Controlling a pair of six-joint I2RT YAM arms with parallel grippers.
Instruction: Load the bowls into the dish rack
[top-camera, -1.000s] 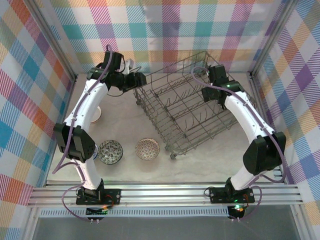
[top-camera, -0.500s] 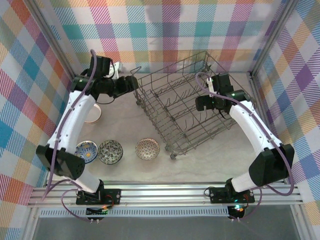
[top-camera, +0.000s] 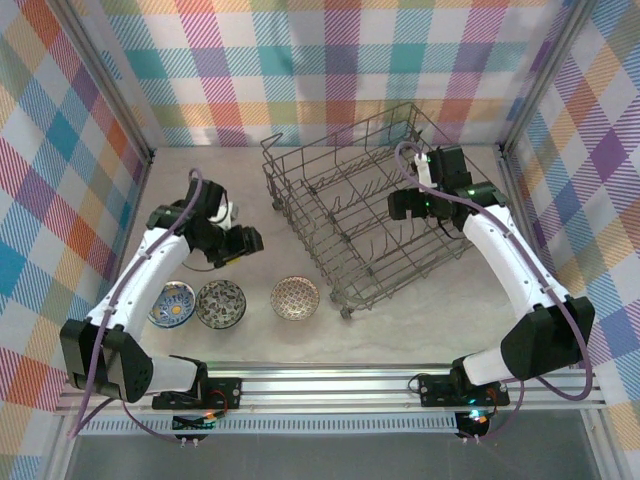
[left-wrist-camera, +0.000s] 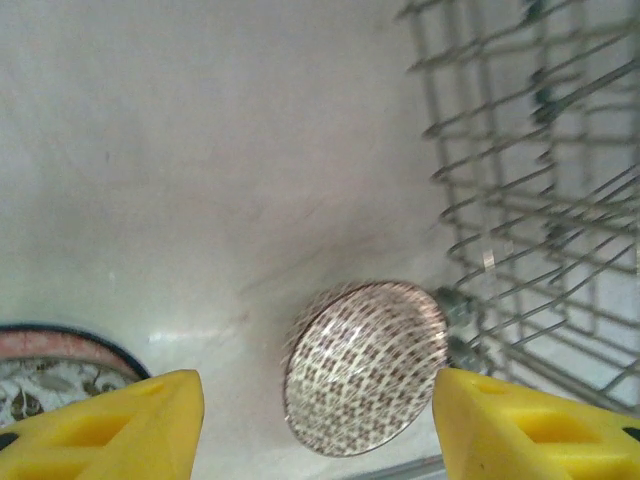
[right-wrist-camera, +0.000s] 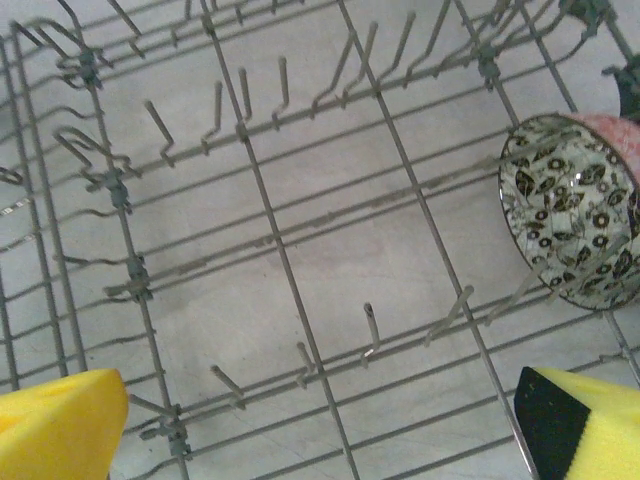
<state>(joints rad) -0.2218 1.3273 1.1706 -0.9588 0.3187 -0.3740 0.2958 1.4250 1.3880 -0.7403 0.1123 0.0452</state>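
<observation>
The left gripper moves back toward the base and down onto the lattice bowl's rim facing the floral bowl next, because the rack's wheeled corner crowds the lattice bowl's opposite side.
Three bowls stand in a row near the front left of the table: a blue-patterned one, a dark floral one and a brown lattice one. My left gripper hovers behind them, open and empty. In the left wrist view the lattice bowl lies on the table between and below the yellow fingertips, with the floral bowl at the lower left. The dish rack stands at the centre right with a floral bowl in it. My right gripper hangs open over its tines. A floral bowl shows through the wires.
The rack's corner with a small wheel stands just right of the lattice bowl. Plaid walls close the table at the back and sides. A metal rail runs along the front edge. Bare tabletop lies in front of the rack.
My left arm has swung from the back left corner beside the rack forward to the bowls. The blue-patterned bowl has come into view. My right gripper shifted left over the rack, then held.
</observation>
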